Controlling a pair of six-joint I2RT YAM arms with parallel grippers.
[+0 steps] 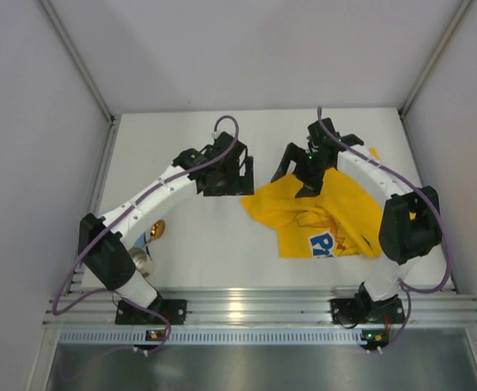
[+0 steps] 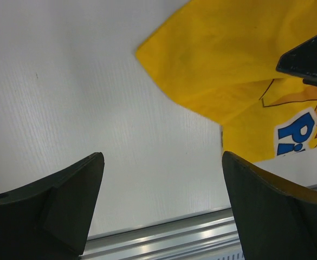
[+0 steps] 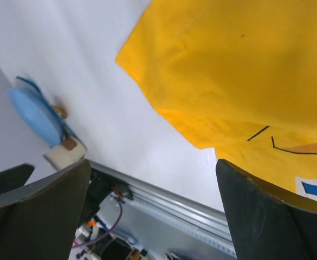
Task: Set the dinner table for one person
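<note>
I need to move my left gripper back toward the table's aluminium bar next and down onto the placemat's near corner by the blue letters, since the placemat is rumpled there.
The dinner table [image 1: 205,236] is a white tabletop with an aluminium rail along its near edge. A yellow cartoon-printed cloth placemat [image 1: 328,213] lies rumpled and folded on its right half. My left gripper [image 1: 236,181] hovers open and empty just left of the cloth's left corner; in the left wrist view [image 2: 162,162] bare table shows between the fingers, with the placemat [image 2: 239,59] at upper right. My right gripper [image 1: 299,177] is open and empty over the cloth's far left edge; the right wrist view [image 3: 151,165] shows the placemat [image 3: 239,70] beyond it.
Under the left arm at the near left lie a gold item [image 1: 156,230], a blue item [image 1: 143,242] and a silver cup [image 1: 143,262]. The blue item [image 3: 33,114] also shows in the right wrist view. Grey wall panels [image 1: 34,163] enclose the table.
</note>
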